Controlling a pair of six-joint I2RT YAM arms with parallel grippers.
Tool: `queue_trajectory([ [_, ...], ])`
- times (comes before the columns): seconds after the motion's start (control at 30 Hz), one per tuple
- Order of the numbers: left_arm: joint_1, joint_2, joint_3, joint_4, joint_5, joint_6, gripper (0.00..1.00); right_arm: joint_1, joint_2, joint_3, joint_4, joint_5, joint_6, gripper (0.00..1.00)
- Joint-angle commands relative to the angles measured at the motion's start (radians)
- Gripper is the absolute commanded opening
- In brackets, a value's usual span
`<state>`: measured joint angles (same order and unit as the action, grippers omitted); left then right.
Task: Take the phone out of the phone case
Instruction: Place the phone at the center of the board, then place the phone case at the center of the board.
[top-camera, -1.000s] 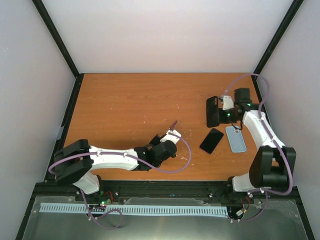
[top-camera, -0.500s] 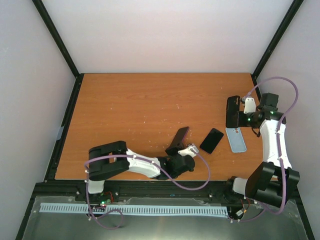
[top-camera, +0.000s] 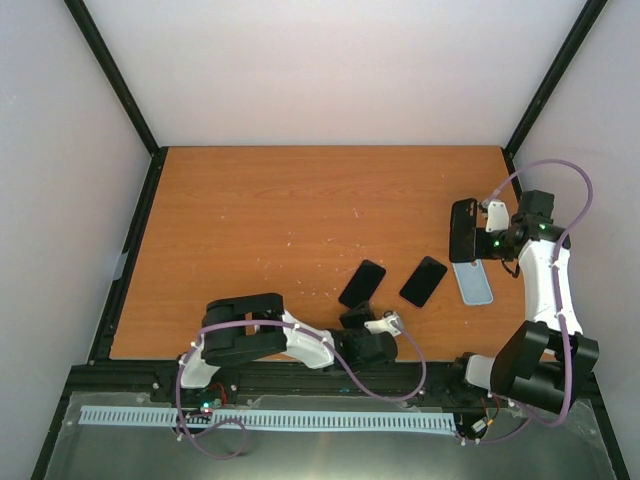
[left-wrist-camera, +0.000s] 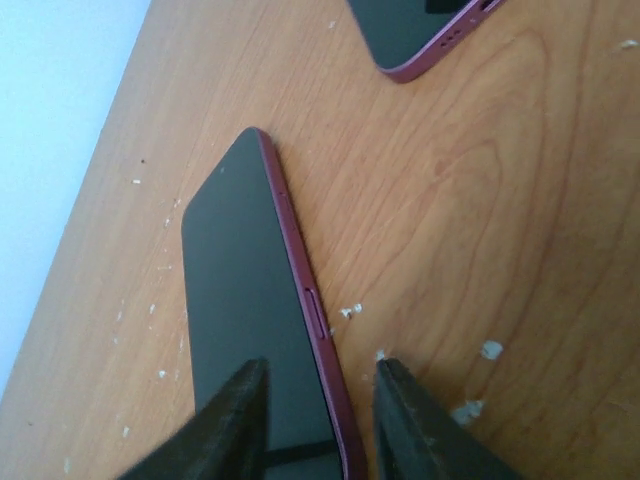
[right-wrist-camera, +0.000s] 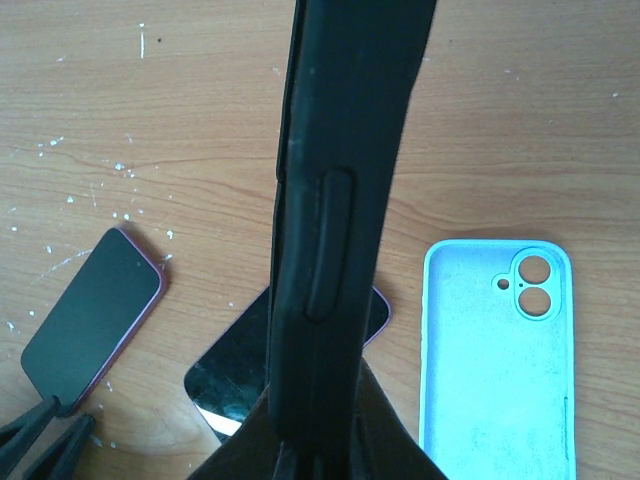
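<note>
My right gripper moves down and back next to release the empty black case on the bare tabletop that lies below, beside the light blue case.
A dark phone with a maroon rim lies flat on the wooden table, out of any case. My left gripper sits low at the phone's near end. Its jaws stand a little apart astride the maroon edge without touching it. The empty black phone case stands on edge above the table at the right, with my right gripper shut on its lower end. From the right wrist view the phone shows at lower left.
A second dark phone lies just right of the first. A light blue case lies open side up below the black case. The table's near edge runs just behind the left gripper.
The left arm swung the phone right, laid it flat on the table, and its jaws parted off it. The right arm lifted the black case rightward earlier, then held almost still.
</note>
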<state>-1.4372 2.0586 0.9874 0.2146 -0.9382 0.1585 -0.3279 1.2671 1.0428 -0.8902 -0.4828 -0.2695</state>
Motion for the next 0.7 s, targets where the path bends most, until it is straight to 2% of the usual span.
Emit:
queue_trajectory([
  [0.0, -0.007, -0.047, 0.028, -0.044, 0.056, -0.078, 0.37, -0.010, 0.011, -0.009, -0.010, 0.007, -0.028, 0.03],
  [0.07, -0.008, -0.093, 0.008, -0.047, 0.134, -0.107, 0.50, -0.012, 0.019, -0.002, -0.022, 0.009, -0.057, 0.03],
  [0.13, -0.007, -0.151, -0.015, -0.052, 0.219, -0.150, 0.59, -0.019, 0.028, 0.008, -0.039, 0.004, -0.090, 0.03],
  [0.23, -0.008, -0.239, -0.054, -0.056, 0.329, -0.206, 0.67, -0.043, 0.044, 0.028, -0.073, 0.011, -0.145, 0.03],
  [0.37, -0.004, -0.347, -0.105, -0.053, 0.406, -0.278, 0.78, -0.118, 0.075, 0.064, -0.129, -0.006, -0.271, 0.03],
  [0.57, 0.022, -0.442, -0.147, -0.060, 0.471, -0.365, 0.84, -0.271, 0.182, 0.166, -0.208, 0.036, -0.434, 0.03],
  [0.67, 0.073, -0.492, -0.176, -0.055, 0.516, -0.424, 0.85, -0.349, 0.256, 0.235, -0.255, 0.052, -0.500, 0.03],
])
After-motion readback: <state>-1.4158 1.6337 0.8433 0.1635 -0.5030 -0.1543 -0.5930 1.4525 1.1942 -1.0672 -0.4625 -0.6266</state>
